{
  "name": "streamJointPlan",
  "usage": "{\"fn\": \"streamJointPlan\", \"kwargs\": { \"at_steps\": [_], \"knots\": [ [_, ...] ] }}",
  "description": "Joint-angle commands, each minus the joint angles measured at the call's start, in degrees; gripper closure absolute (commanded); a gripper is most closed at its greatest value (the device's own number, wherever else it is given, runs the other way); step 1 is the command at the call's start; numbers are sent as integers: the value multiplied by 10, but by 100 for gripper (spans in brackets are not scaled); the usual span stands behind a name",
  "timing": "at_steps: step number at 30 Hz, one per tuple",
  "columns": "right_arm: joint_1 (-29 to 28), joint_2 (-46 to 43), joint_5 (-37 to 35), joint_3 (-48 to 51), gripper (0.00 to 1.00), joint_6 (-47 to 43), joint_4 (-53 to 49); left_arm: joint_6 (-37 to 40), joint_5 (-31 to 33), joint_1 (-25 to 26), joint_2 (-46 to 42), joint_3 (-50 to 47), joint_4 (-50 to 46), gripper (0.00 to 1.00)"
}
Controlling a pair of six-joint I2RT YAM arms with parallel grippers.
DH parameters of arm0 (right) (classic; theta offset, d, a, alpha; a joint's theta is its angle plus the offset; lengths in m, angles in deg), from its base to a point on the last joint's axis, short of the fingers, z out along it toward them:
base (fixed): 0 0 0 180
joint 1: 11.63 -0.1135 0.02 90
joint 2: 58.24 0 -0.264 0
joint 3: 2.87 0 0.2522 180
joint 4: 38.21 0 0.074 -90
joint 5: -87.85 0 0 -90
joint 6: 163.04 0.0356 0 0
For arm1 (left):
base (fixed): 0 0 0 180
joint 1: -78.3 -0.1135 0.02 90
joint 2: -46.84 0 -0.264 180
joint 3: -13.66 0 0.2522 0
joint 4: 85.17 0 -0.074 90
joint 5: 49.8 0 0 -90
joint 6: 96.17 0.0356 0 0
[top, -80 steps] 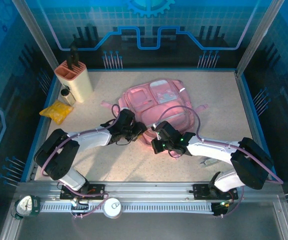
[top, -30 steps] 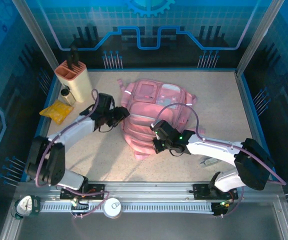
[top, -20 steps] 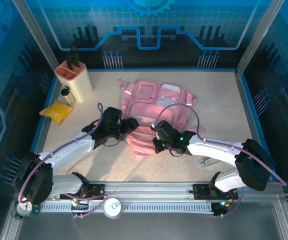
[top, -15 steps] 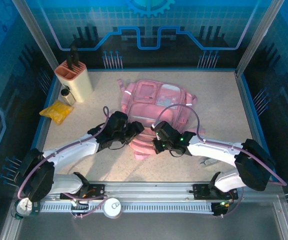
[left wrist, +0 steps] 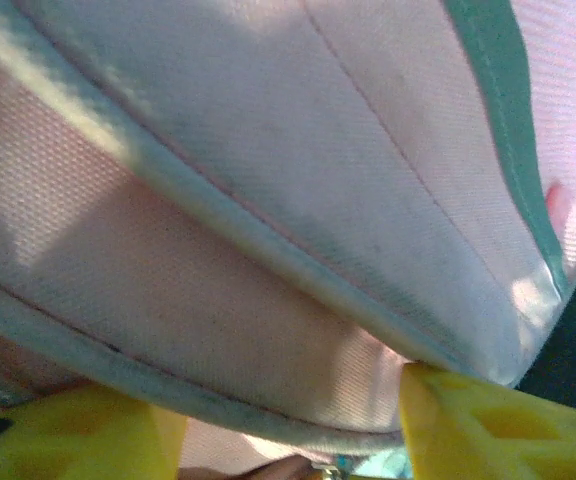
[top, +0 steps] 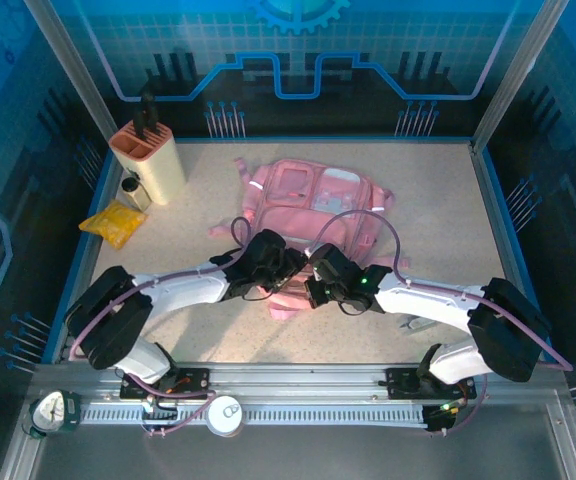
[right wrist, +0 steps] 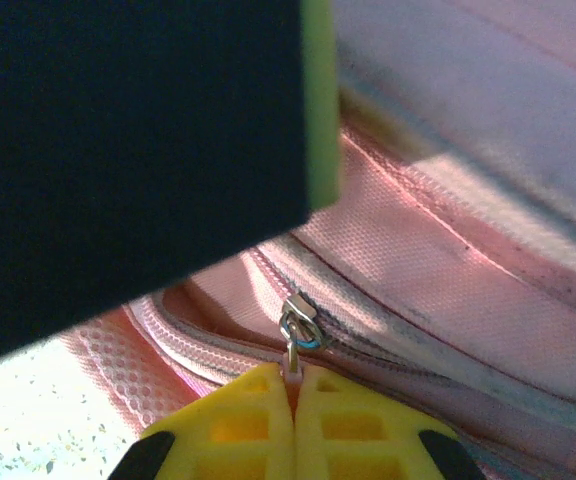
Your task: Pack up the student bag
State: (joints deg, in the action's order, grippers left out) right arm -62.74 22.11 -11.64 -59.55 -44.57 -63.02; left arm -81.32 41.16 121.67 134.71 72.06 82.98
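Note:
The pull tab by the bag's side comes free next as my right gripper moves outward, away from my left gripper, and releases it, since that side lies outward of my grip.
The student bag [top: 313, 200], pink and soft, lies flat in the middle of the table. My right gripper [top: 315, 284] is at its near edge, shut on the zipper pull [right wrist: 292, 362] just below the metal slider [right wrist: 299, 324]; its yellow fingers [right wrist: 228, 425] are pressed together. My left gripper [top: 286, 268] sits close beside it on the same edge. Its yellow fingers [left wrist: 488, 425] stand apart, with a piped fold of the bag's fabric [left wrist: 268, 330] lying across the gap. Whether they press on the fabric is not visible.
A beige holder [top: 150, 160] with a dark tool in it stands at the back left, with a small bottle [top: 133, 190] and a yellow packet [top: 114, 222] beside it. A small grey item [top: 423, 322] lies by the right arm. Blue walls ring the table.
My left arm has swung from the bag's left side toward the front and right to its near edge, next to the right gripper. The right gripper has stayed shut on the zipper pull.

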Motion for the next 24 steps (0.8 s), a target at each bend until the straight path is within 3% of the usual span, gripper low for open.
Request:
{"fn": "streamJointPlan", "kwargs": {
  "at_steps": [1,8,14,24],
  "knots": [
    [-7,0,10,-1,100,9,4,-4,41,5,22,18,26,53],
    [-1,-16,-22,9,100,22,-28,10,70,4,37,28,-18,84],
    [11,-35,-33,16,100,28,-57,30,112,-8,6,20,-69,100],
    [47,-72,-51,25,100,23,-111,73,131,-49,-60,-17,-116,100]
  ]
}}
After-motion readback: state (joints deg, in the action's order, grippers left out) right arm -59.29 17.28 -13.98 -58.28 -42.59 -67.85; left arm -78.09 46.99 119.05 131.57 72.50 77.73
